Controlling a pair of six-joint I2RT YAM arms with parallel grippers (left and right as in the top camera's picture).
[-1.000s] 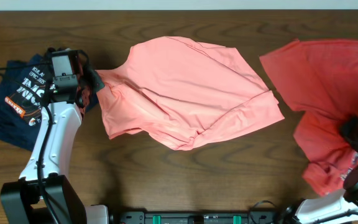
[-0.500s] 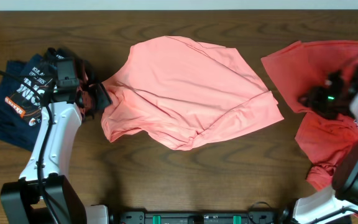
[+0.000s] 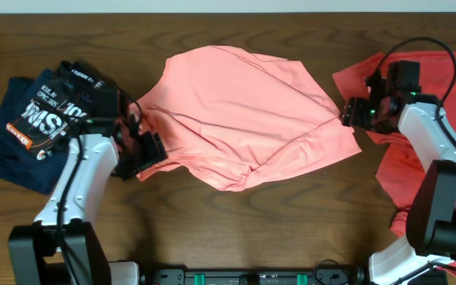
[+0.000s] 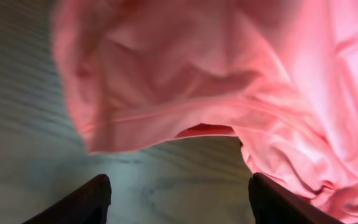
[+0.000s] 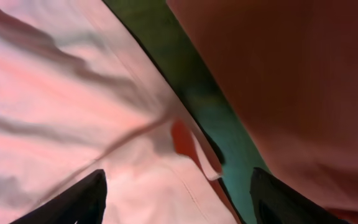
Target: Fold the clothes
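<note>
My left gripper should go down next, still open, onto the folded hem at the bunched end (image 3: 160, 165) (image 4: 209, 119) and close there. Only bare wood shows between its fingers.
The clothes, a light salmon-pink T-shirt (image 3: 236, 111), lie crumpled across the middle of the table. My left gripper (image 3: 144, 149) hovers at the shirt's lower-left corner, open and empty. In the left wrist view the shirt's (image 4: 197, 81) hem lies just ahead of the left gripper (image 4: 179, 200), with bare wood between the fingers. My right gripper (image 3: 354, 112) sits at the shirt's right edge, also open. In the right wrist view the right gripper (image 5: 179, 200) straddles the pink shirt's (image 5: 61, 93) edge without closing on it.
A navy T-shirt (image 3: 22, 131) with white lettering lies at the far left, behind the left arm. A darker red T-shirt (image 3: 430, 87) covers the right side, close to the pink one; only a narrow strip of table (image 5: 207, 118) separates them.
The left gripper opened and moved down and right along the shirt's left edge. The right arm swung in from the far right to the shirt's right edge, opening wider.
</note>
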